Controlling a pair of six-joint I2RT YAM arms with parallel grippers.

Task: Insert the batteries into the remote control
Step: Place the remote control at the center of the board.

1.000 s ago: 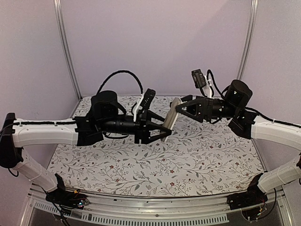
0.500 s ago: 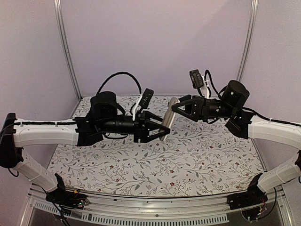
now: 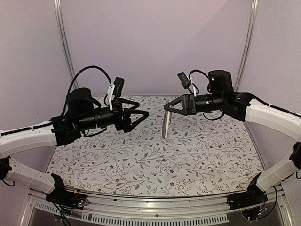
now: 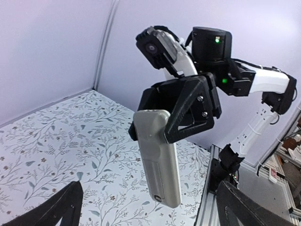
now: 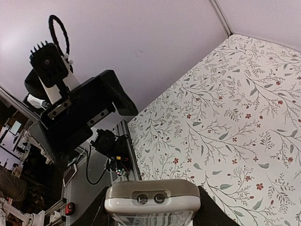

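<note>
My right gripper is holding the remote control (image 3: 165, 126) above the table, so it should move down, tilt its fingers downward and release the remote flat on the bare floral cloth.
The remote control (image 3: 165, 126) hangs upright above the table, and my right gripper (image 3: 170, 107) is shut on its top end. In the left wrist view its grey-beige back (image 4: 157, 160) faces me, with the right gripper's black fingers (image 4: 190, 106) clamped on its upper part. The right wrist view shows the remote control's end face (image 5: 153, 197) with two small lenses, between the fingers (image 5: 96, 211). My left gripper (image 3: 139, 120) stands open to the left of the remote, apart from it, with nothing in it. The batteries are out of view.
A floral cloth (image 3: 155, 160) covers the table. Metal posts (image 3: 66, 47) stand at the back corners and a metal rail (image 3: 155, 212) runs along the near edge. Purple walls close the back and sides.
My left gripper has opened, let go of the remote and drawn back to the left. The right gripper has closed on the remote's top end, and the remote now hangs upright from it.
</note>
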